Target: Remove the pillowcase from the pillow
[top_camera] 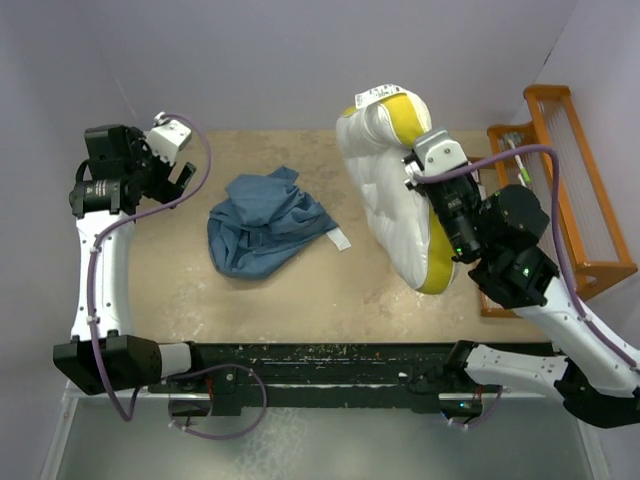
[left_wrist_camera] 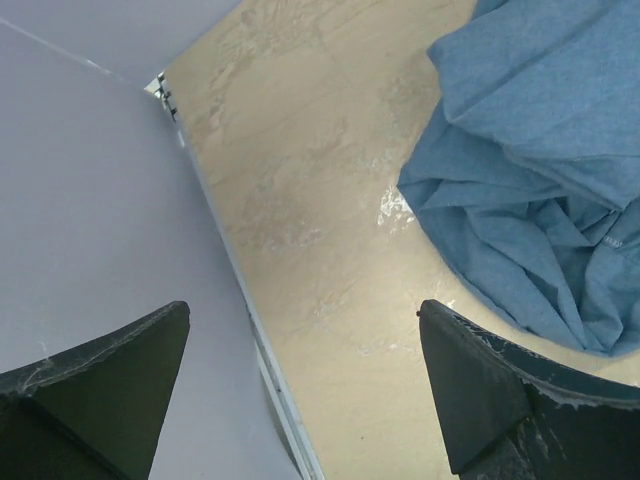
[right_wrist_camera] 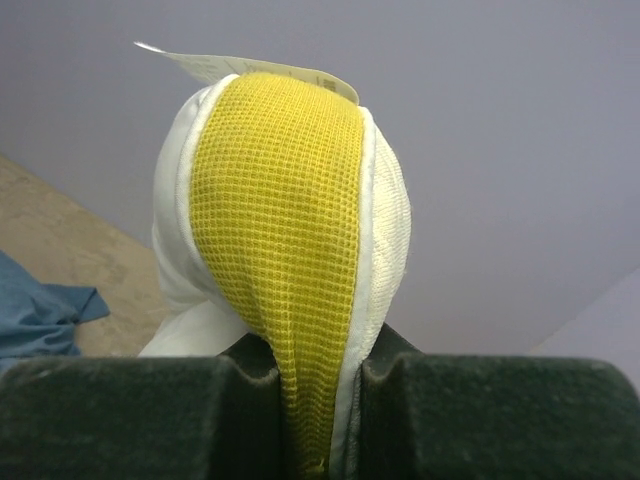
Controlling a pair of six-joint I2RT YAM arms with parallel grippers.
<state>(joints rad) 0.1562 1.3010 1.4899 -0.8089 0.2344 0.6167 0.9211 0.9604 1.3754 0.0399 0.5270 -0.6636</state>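
Observation:
I should next move the bare pillow in my right gripper down and to the left in the top view, onto the open table next to the pillowcase (top_camera: pixel 265 222), which is already off, and let the pillow go.
The slate-blue pillowcase (top_camera: pixel 265 222) lies crumpled by itself on the table's left-middle, its small white tag (top_camera: pixel 341 240) at its right edge. The cream quilted pillow (top_camera: pixel 385 190) is bare and hangs tilted at the right, yellow band up. My right gripper (top_camera: pixel 413 172) is shut on that band; in the right wrist view the gripper (right_wrist_camera: pixel 315 360) pinches the yellow mesh of the pillow (right_wrist_camera: pixel 280 200). My left gripper (top_camera: pixel 180 175) is at the far left, apart from the cloth. In its own view the left gripper (left_wrist_camera: pixel 303 310) stands open and empty, with the pillowcase (left_wrist_camera: pixel 540 200) to the upper right.
An orange wooden rack (top_camera: pixel 570 180) stands against the right wall. The grey left wall (left_wrist_camera: pixel 90 200) is close beside my left gripper. The beige table (top_camera: pixel 300 290) stretches between the two arms. A white label (top_camera: pixel 378 94) sticks out of the pillow's top.

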